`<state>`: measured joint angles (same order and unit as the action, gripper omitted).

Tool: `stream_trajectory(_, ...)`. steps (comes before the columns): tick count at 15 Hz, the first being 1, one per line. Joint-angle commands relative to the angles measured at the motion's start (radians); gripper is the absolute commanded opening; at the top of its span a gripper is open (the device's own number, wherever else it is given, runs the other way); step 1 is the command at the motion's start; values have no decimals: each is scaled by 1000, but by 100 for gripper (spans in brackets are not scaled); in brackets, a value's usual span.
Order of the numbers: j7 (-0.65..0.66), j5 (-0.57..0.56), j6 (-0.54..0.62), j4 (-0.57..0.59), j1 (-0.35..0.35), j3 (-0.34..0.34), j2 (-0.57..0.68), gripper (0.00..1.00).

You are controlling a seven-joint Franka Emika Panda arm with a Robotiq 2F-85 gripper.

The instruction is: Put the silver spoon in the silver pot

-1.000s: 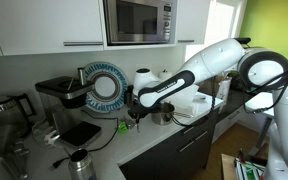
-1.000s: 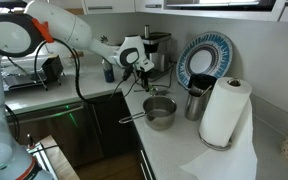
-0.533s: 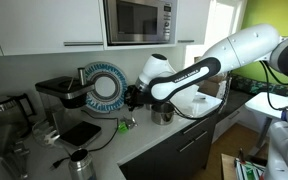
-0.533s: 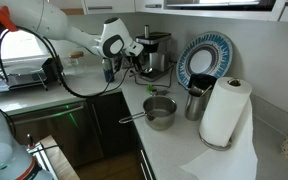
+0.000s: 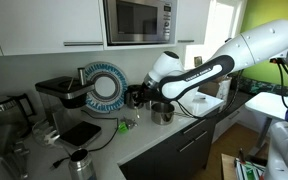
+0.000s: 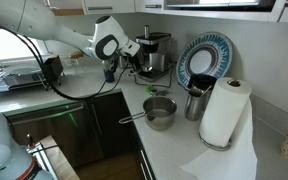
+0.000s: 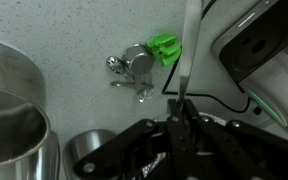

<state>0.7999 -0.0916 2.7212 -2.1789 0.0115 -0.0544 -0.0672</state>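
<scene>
The gripper moves over the silver pot's opening, to its left in the wrist view, next. It then lowers the spoon and lets go.
In the wrist view my gripper is shut on the thin handle of the silver spoon, which sticks out from the fingertips toward the top edge. The silver pot stands at the left edge of that view, off to the side of the gripper. In both exterior views the gripper hangs above the counter, between the pot and the coffee machine. The spoon is thin but shows there, hanging below the fingers.
A small green object lies on the counter with a small metal piece beside it. A black cable runs from the coffee machine. A steel cup, paper towel roll and patterned plate stand behind the pot.
The arm has lifted the gripper higher above the counter, almost straight up. The pot has not moved.
</scene>
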Motion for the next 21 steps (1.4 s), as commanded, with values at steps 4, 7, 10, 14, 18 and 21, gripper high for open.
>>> stream_trajectory(4, 246, -225, -180, 73, 115, -55, 41, 2)
stream_trajectory(7, 96, 54, -229, 73, 117, -79, 63, 2)
stream_trajectory(10, -11, 296, -273, 104, 122, -85, 65, 2)
stream_trajectory(14, -159, 524, -502, 172, 171, -138, 73, 2)
stream_trajectory(18, -126, 515, -663, 229, 225, -194, 102, 2)
stream_trajectory(21, -117, 519, -731, 251, 248, -217, 143, 2)
